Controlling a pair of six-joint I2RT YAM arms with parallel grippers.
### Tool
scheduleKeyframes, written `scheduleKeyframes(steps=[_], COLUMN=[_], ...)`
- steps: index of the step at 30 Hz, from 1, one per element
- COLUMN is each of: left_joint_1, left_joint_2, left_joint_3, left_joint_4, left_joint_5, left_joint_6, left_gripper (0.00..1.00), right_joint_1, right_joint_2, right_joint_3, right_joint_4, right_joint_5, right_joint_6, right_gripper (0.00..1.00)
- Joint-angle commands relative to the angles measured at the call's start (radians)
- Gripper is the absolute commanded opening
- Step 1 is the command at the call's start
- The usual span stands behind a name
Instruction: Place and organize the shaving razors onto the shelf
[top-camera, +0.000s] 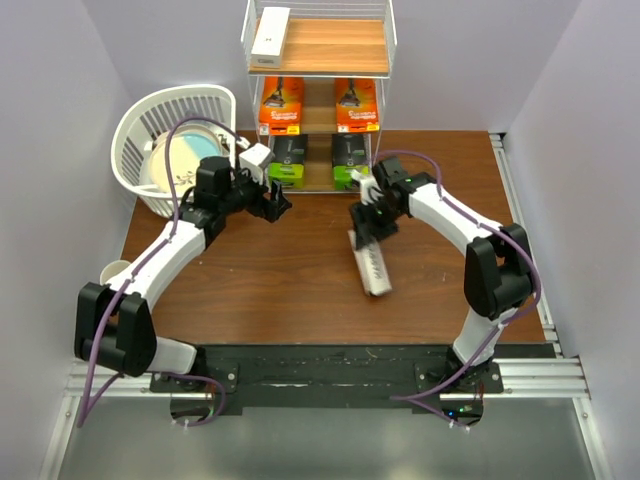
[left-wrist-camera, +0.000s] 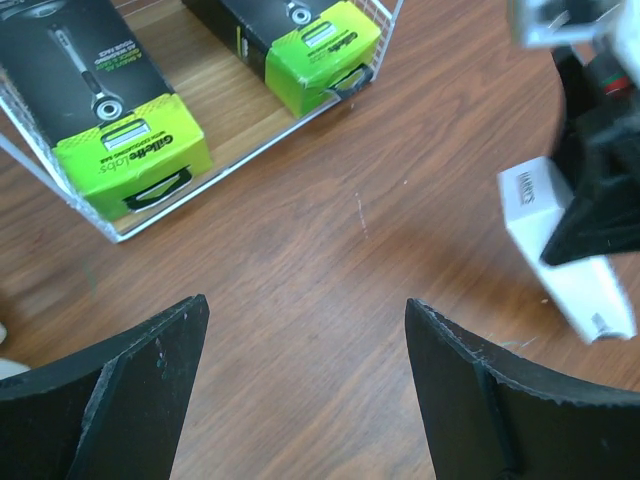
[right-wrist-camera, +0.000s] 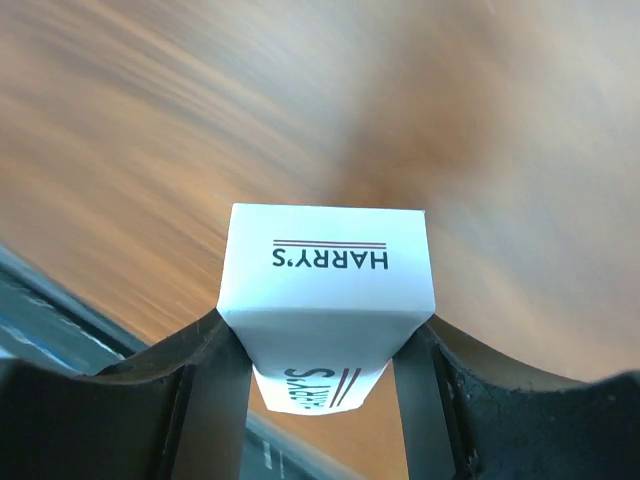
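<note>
The right gripper moves over the bare wood between both grippers next and releases the white HARRY'S box, as that place lies to its left in the top view.
The shelf (top-camera: 318, 62) stands at the back of the table. Its top board carries a slim white razor box (top-camera: 270, 33). Two orange boxes (top-camera: 281, 105) fill the middle tier, and two black-and-lime packs (top-camera: 287, 160) (left-wrist-camera: 135, 150) sit on the bottom tier. My right gripper (top-camera: 362, 225) (right-wrist-camera: 320, 345) is shut on one end of the white HARRY'S box (top-camera: 371, 264) (right-wrist-camera: 328, 265) (left-wrist-camera: 560, 250), which slants down toward the table's middle. My left gripper (top-camera: 272, 205) (left-wrist-camera: 305, 310) hovers open over bare wood in front of the bottom tier, holding nothing.
A white slatted basket (top-camera: 170, 140) with a plate in it stands at the back left, close behind the left arm. A pale mug (top-camera: 115, 272) shows at the left table edge. Walls close in on both sides.
</note>
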Motion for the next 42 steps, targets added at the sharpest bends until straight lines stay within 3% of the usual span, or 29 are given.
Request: scheduleKeyframes(steps=[1, 6, 12, 15, 17, 18, 19, 21, 22, 24, 26, 27, 28, 29, 30, 31, 33, 34, 38, 42], left_joint_1=[0.005, 0.005, -0.001, -0.005, -0.022, -0.028, -0.033, -0.036, -0.036, -0.061, -0.1, -0.111, -0.12, -0.136, -0.142, -0.147, -0.156, -0.159, -0.171, -0.191], left_joint_2=[-0.067, -0.097, -0.072, -0.027, 0.011, 0.025, 0.039, 0.086, 0.102, 0.163, 0.233, 0.255, 0.273, 0.299, 0.31, 0.318, 0.338, 0.346, 0.373, 0.39], left_joint_3=[-0.013, -0.038, -0.087, -0.18, -0.258, -0.281, -0.318, -0.351, -0.383, -0.394, -0.36, -0.354, -0.358, -0.361, -0.36, -0.355, -0.354, -0.349, -0.325, -0.291], left_joint_4=[-0.033, -0.063, -0.08, 0.044, 0.221, 0.277, 0.374, 0.494, 0.635, 0.749, 0.771, 0.786, 0.847, 0.878, 0.889, 0.886, 0.894, 0.897, 0.871, 0.854], left_joint_5=[-0.027, -0.035, 0.15, 0.281, 0.381, 0.409, 0.434, 0.532, 0.561, 0.617, 0.626, 0.62, 0.611, 0.583, 0.569, 0.553, 0.513, 0.502, 0.454, 0.454], left_joint_6=[0.079, 0.11, 0.029, -0.198, -0.273, -0.327, -0.346, -0.388, -0.451, -0.494, -0.487, -0.501, -0.516, -0.528, -0.524, -0.518, -0.51, -0.511, -0.508, -0.476], left_gripper=[0.85, 0.85, 0.86, 0.93, 0.98, 1.0, 1.0, 1.0, 1.0, 1.0, 1.0, 1.0, 1.0, 1.0, 1.0, 1.0, 0.99, 0.98, 0.94, 0.9], right_joint_1=[0.037, 0.03, -0.008, -0.02, -0.031, -0.035, -0.039, -0.057, -0.065, -0.083, -0.092, -0.097, -0.104, -0.121, -0.123, -0.128, -0.146, -0.154, -0.2, -0.22], right_joint_2=[-0.065, 0.085, 0.243, 0.254, 0.249, 0.245, 0.237, 0.232, 0.231, 0.232, 0.257, 0.266, 0.274, 0.297, 0.311, 0.326, 0.36, 0.364, 0.332, 0.219], right_joint_3=[0.004, 0.004, -0.048, -0.068, -0.09, -0.104, -0.12, -0.161, -0.173, -0.203, -0.194, -0.177, -0.151, -0.067, -0.021, 0.03, 0.132, 0.139, 0.112, -0.006], right_joint_4=[0.346, 0.408, 0.67, 0.794, 0.933, 1.008, 1.172, 1.327, 1.433, 1.451, 1.312, 1.196, 0.862, 0.668, 0.497, 0.164, -0.055, -0.119, -0.125, 0.058], right_joint_5=[-0.474, -0.752, -0.932, -0.979, -1.03, -1.05, -1.065, -1.105, -1.114, -1.136, -1.156, -1.136, -1.11, -1.09, -1.076, -1.041, -1.01, -0.977, -0.903, -0.757], right_joint_6=[-0.091, -0.108, 0.181, 0.321, 0.407, 0.535, 0.6, 0.718, 0.793, 0.777, 0.69, 0.515, 0.384, 0.238, -0.058, -0.211, -0.434, -0.493, -0.48, -0.338], right_gripper=[0.38, 0.44, 0.46, 0.47, 0.49, 0.49, 0.49, 0.5, 0.51, 0.54, 0.6, 0.72, 0.88, 0.95, 0.99, 0.99, 0.99, 0.99, 0.99, 0.99])
